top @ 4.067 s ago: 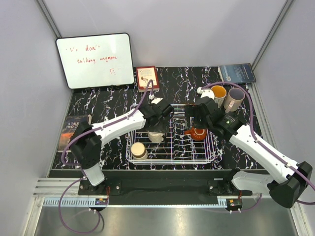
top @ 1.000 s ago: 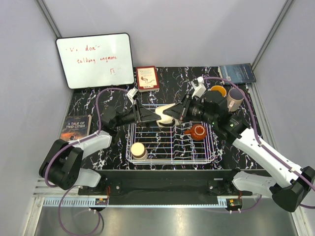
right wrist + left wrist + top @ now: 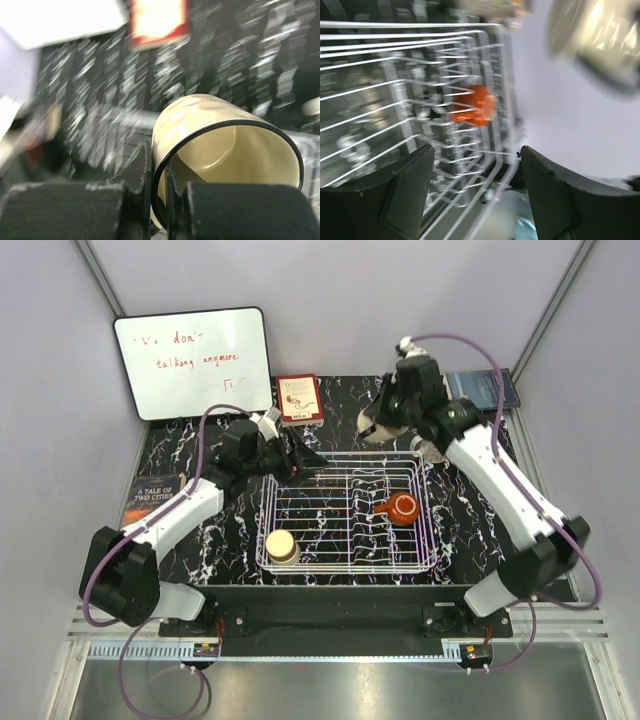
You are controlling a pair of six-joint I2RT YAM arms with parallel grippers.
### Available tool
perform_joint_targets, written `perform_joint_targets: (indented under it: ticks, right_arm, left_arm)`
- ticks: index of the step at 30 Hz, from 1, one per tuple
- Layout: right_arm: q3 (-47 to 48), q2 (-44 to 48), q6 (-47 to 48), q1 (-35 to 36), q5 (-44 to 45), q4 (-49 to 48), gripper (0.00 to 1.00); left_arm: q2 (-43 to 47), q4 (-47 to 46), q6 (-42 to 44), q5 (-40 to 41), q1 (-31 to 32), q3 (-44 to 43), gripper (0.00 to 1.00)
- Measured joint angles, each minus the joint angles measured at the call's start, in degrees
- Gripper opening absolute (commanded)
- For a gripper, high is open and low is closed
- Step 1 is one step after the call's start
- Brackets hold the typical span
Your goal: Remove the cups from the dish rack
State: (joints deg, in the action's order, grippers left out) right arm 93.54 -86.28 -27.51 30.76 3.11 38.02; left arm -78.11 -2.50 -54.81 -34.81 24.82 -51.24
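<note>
My right gripper will next move outward and down, releasing the cream cup on the tabletop behind the rack, bare beside the red-framed book.
The white wire dish rack [image 3: 350, 540] lies mid-table. Inside it a cream cup [image 3: 281, 545] stands at the front left and a reddish-brown mug [image 3: 402, 507] with a handle sits at the right; this mug [image 3: 475, 105] also shows blurred in the left wrist view. My right gripper [image 3: 383, 423] is raised behind the rack's back right corner, shut on the wall of another cream cup [image 3: 370, 428]. Its black rim and hollow [image 3: 225, 145] fill the right wrist view, with the gripper [image 3: 159, 167] pinching the rim. My left gripper [image 3: 308, 458] hangs open and empty at the rack's back left corner [image 3: 477, 165].
A whiteboard [image 3: 190, 360] leans at the back left. A red-framed book lies behind the rack. A blue book [image 3: 482, 388] lies at the back right and another book [image 3: 152, 502] at the left edge. Grey walls close in both sides.
The right gripper has carried the cream cup up and back to the right, away from the left gripper. The left gripper has drawn back a little to the left and stands open.
</note>
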Motion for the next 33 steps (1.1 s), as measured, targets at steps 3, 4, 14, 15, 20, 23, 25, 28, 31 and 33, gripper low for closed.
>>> perform_joint_targets:
  ticks: [3, 4, 14, 15, 20, 23, 25, 28, 31, 33]
  right_arm:
    - [8.44, -9.44, 0.59, -6.27, 2.14, 2.58, 0.0]
    - [11.37, -12.59, 0.61, -7.85, 2.89, 3.52, 0.0]
    - [48.04, -44.02, -0.98, -11.65, 6.91, 18.53, 0.0]
    - [49.2, -45.33, -1.16, -11.58, 6.93, 19.71, 0.0]
    - [49.99, -49.09, -1.7, -11.47, 6.93, 23.8, 0.0]
    - [48.7, -49.68, -1.68, -11.28, 6.93, 24.5, 0.0]
    - [48.13, -50.03, -1.66, -11.1, 6.91, 24.68, 0.0]
    - [47.63, -50.84, -1.66, -10.8, 6.84, 24.37, 0.0]
    - [46.34, -51.74, -1.62, -10.56, 6.69, 24.09, 0.0]
    - [44.74, -52.24, -1.6, -10.49, 6.62, 23.58, 0.0]
  left_arm:
    - [2.82, 11.06, 5.16, 7.63, -0.04, -1.2, 0.71]
    - [3.72, 14.05, 6.32, 9.81, -0.07, -1.25, 0.71]
    - [7.21, 29.62, 11.54, 21.66, -0.11, -1.51, 0.7]
    - [7.23, 30.29, 11.8, 22.05, -0.11, -1.53, 0.7]
    - [7.23, 32.37, 12.94, 23.45, -0.11, -1.53, 0.7]
    - [7.23, 32.96, 13.25, 23.58, -0.11, -1.53, 0.68]
    - [7.02, 32.98, 13.6, 23.56, -0.09, -1.57, 0.68]
    - [5.81, 33.05, 14.14, 23.56, -0.11, -1.75, 0.67]
    - [4.61, 33.16, 14.34, 23.56, -0.11, -1.77, 0.67]
    - [4.09, 33.42, 14.45, 23.56, -0.11, -1.77, 0.67]
